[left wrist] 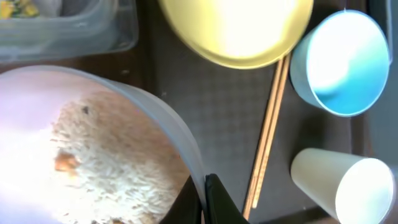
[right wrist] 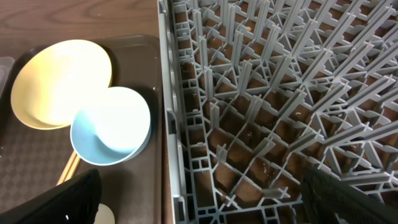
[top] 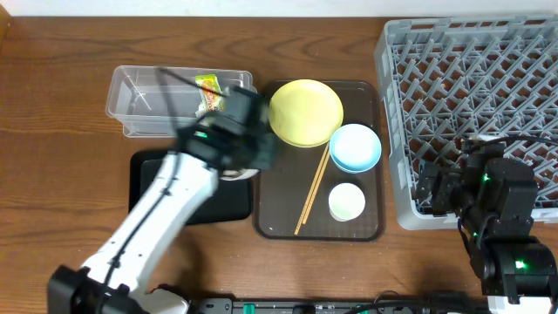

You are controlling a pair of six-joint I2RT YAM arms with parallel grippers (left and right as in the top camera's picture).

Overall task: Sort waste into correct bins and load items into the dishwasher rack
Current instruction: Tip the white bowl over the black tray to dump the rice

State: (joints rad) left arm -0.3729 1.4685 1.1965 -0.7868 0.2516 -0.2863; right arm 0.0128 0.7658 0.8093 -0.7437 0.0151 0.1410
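The left gripper tips the bowl over the black tray (top: 148,179) next, since it holds rice scraps. Then it lowers the bowl onto the brown tray beside the chopsticks to release.
My left gripper (left wrist: 203,200) is shut on the rim of the white bowl (left wrist: 155,112), which holds rice scraps (left wrist: 112,162). In the overhead view the bowl (top: 240,174) sits at the edge between the black tray (top: 148,179) and the brown tray. The snack wrapper (top: 207,90) lies in the clear tub (top: 139,100). The yellow plate (top: 305,112), blue bowl (top: 356,146), white cup (top: 346,201) and chopsticks (top: 312,194) are on the brown tray. My right gripper (right wrist: 205,205) is open and empty over the front left edge of the grey rack (top: 471,78). The crumpled paper is out of view.
The brown tray (top: 366,218) lies between the black tray and the rack. The rack's wall (right wrist: 166,124) stands right beside the blue bowl (right wrist: 112,127). Wooden table surrounds everything.
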